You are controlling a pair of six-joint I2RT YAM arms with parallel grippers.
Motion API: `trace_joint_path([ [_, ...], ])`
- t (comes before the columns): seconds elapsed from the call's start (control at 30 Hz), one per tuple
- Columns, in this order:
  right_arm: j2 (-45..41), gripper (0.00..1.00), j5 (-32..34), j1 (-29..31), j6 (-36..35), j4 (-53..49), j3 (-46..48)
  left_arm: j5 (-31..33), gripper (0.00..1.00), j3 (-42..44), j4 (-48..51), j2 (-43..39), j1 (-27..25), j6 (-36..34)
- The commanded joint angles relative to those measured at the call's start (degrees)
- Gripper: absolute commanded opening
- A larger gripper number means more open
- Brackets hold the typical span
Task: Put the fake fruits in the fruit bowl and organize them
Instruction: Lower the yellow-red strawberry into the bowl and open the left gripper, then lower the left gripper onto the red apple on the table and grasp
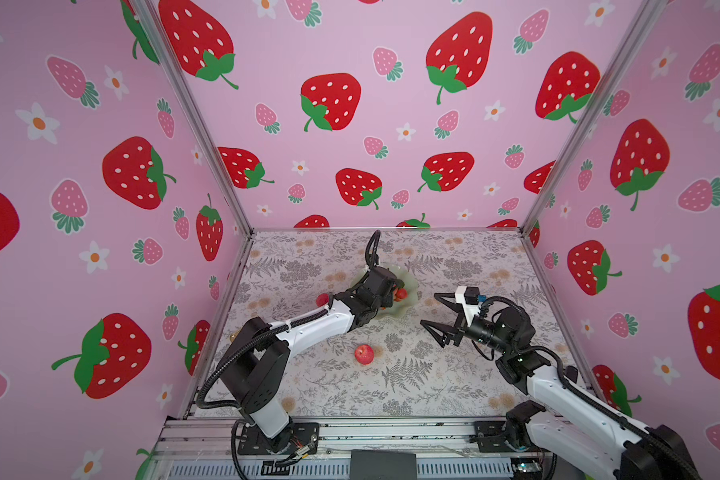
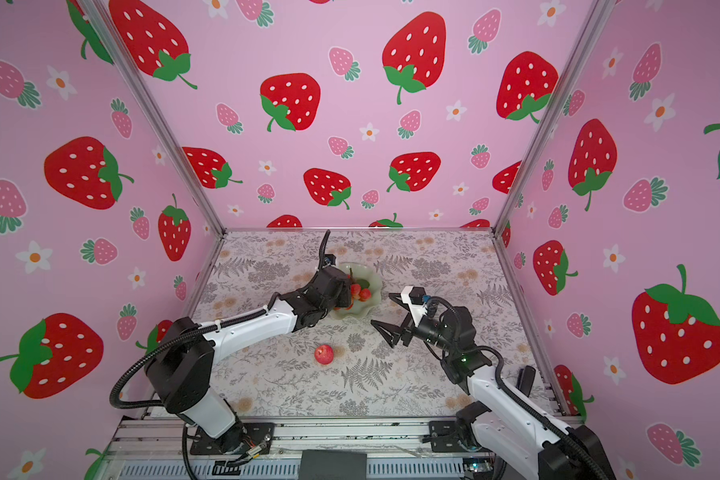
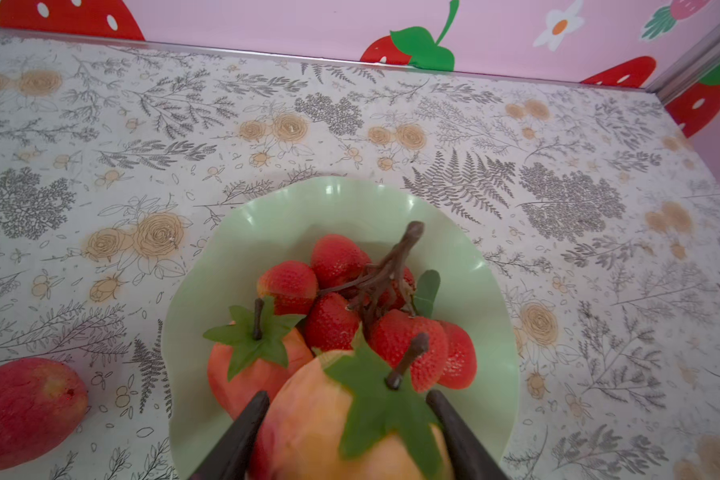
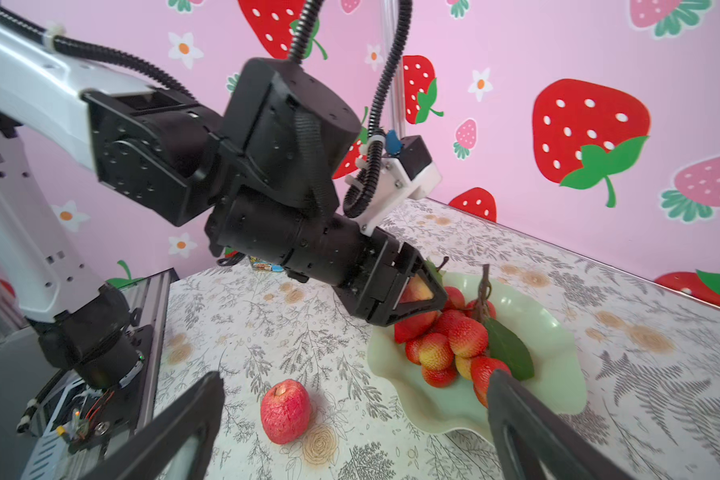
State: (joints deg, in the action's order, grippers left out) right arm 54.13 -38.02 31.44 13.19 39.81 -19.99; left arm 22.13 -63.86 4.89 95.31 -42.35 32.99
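The berries already fill the bowl's middle, so next I should lower the second green-capped fruit into its near side with my left gripper and release it there.
The pale green scalloped fruit bowl [image 1: 410, 291] [image 2: 373, 286] [image 3: 308, 208] [image 4: 553, 340] sits at mid-table. In it lie a cluster of red berries [image 3: 337, 257] [image 4: 466, 336] on a dark stem and one green-capped orange-red fruit [image 3: 246, 374]. Just over the bowl's near side, my left gripper [image 3: 346, 394] [image 4: 420, 291] is shut on a second green-capped fruit [image 3: 321, 424]. A red apple [image 1: 364, 354] [image 2: 324, 354] [image 4: 285, 411] lies on the table in front of the bowl. Right of the bowl, my right gripper [image 1: 429, 308] [image 2: 380, 308] [image 4: 355, 376] hangs open and holds nothing.
Another pinkish-red fruit [image 1: 321, 299] [image 3: 26, 411] lies on the table left of the bowl, beside the left forearm. A small printed tin [image 4: 265, 266] shows behind the left arm near the left wall. Strawberry-print walls close three sides; a metal rail [image 1: 350, 432] runs along the front.
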Motion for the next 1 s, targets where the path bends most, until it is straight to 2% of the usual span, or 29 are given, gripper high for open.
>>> trace_joint_path([
  [0.0,2.5,0.99,-1.8,0.4,-1.6,8.5,1.9,1.9,0.43,0.7,-2.6,0.7,-0.2,7.9],
  [0.13,4.4,0.99,-3.2,0.6,-0.6,10.8,2.4,2.7,0.43,0.7,-5.1,2.7,-0.3,8.1],
  [0.43,3.5,0.99,-2.7,0.7,-0.8,10.9,3.3,4.1,0.45,-2.2,-2.3,7.4,-1.7,7.7],
  [0.73,4.1,0.99,-3.2,0.7,-0.7,11.2,3.2,6.4,0.66,-3.2,0.3,6.8,-2.7,6.4],
  [0.97,5.5,0.99,-3.8,0.7,0.3,12.8,3.3,6.9,0.71,-2.5,0.7,5.8,-3.2,5.6],
])
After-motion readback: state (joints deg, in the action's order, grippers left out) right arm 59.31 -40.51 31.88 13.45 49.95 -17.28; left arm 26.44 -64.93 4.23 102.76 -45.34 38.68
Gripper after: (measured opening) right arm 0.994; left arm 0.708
